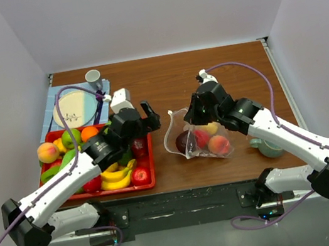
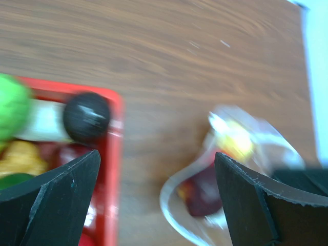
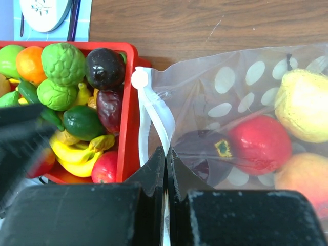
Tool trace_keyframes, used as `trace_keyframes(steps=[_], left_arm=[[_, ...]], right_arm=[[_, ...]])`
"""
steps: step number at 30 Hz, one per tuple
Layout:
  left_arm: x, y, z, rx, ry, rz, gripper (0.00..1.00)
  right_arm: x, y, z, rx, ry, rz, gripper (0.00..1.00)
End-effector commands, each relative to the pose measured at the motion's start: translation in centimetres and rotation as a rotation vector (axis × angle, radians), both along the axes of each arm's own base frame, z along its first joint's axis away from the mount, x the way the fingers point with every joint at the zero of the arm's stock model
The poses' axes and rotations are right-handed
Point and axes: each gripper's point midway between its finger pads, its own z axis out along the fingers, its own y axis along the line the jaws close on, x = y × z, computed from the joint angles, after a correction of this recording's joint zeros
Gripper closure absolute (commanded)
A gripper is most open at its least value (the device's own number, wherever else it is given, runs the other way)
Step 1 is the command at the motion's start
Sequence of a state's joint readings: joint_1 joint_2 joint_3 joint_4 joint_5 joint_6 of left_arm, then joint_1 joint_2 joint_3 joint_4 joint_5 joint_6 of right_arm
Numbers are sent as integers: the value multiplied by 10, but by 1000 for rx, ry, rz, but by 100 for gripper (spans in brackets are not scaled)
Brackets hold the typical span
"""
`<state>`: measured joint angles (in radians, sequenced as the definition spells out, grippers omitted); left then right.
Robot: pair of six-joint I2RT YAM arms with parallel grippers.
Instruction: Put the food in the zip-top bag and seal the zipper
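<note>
The dark round fruit (image 2: 86,117) is below my fingertips, toward the left in the wrist view, so my left gripper needs to move over the tray and down around it.
The clear polka-dot zip-top bag (image 1: 201,142) lies on the table right of the red tray (image 1: 151,160). It holds a dark plum (image 3: 202,148), a red apple (image 3: 259,143), a yellow fruit (image 3: 302,105) and a peach (image 3: 300,179). My right gripper (image 3: 165,152) is shut on the white zipper (image 3: 154,110) at the mouth's edge. My left gripper (image 1: 149,118) hovers open and empty between tray and bag, its fingers (image 2: 56,200) wide apart over the tray rim (image 2: 114,154) and the blurred bag (image 2: 241,154). More food (image 1: 69,140) fills the tray.
A plate (image 1: 73,108) on a blue mat and a grey cup (image 1: 93,78) sit behind the tray at the back left. A teal cup (image 1: 269,146) stands beside my right arm near the front right. The tray's fruit includes bananas (image 3: 77,154) and a dark plum (image 2: 87,117).
</note>
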<state>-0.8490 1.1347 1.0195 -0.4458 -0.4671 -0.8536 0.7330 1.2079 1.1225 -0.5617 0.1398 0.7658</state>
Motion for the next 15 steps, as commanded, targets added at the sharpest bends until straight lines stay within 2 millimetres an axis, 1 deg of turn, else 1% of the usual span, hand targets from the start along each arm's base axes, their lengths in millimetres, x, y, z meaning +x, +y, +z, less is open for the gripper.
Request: trace_keyframes(steps=[1, 4, 6, 7, 9, 10, 11, 15], left_arm=[[31, 59, -17, 115, 32, 212, 2], [43, 68, -31, 155, 52, 239, 2], [50, 71, -34, 177, 53, 256, 2], [53, 71, -41, 191, 67, 261, 2], [57, 70, -45, 199, 78, 262, 3], [60, 67, -51, 204, 85, 255, 3], [60, 64, -54, 200, 92, 245, 5], [63, 59, -69, 211, 117, 234, 7]], right_arm=[[3, 1, 25, 42, -64, -3, 100], [2, 0, 23, 41, -63, -1, 100], [1, -1, 24, 43, -65, -1, 100], [0, -1, 24, 42, -64, 1, 100], [-1, -2, 24, 42, -66, 2, 100], [-2, -2, 23, 39, -62, 2, 100], [-2, -4, 25, 41, -68, -2, 100], [-3, -6, 23, 38, -69, -5, 100]])
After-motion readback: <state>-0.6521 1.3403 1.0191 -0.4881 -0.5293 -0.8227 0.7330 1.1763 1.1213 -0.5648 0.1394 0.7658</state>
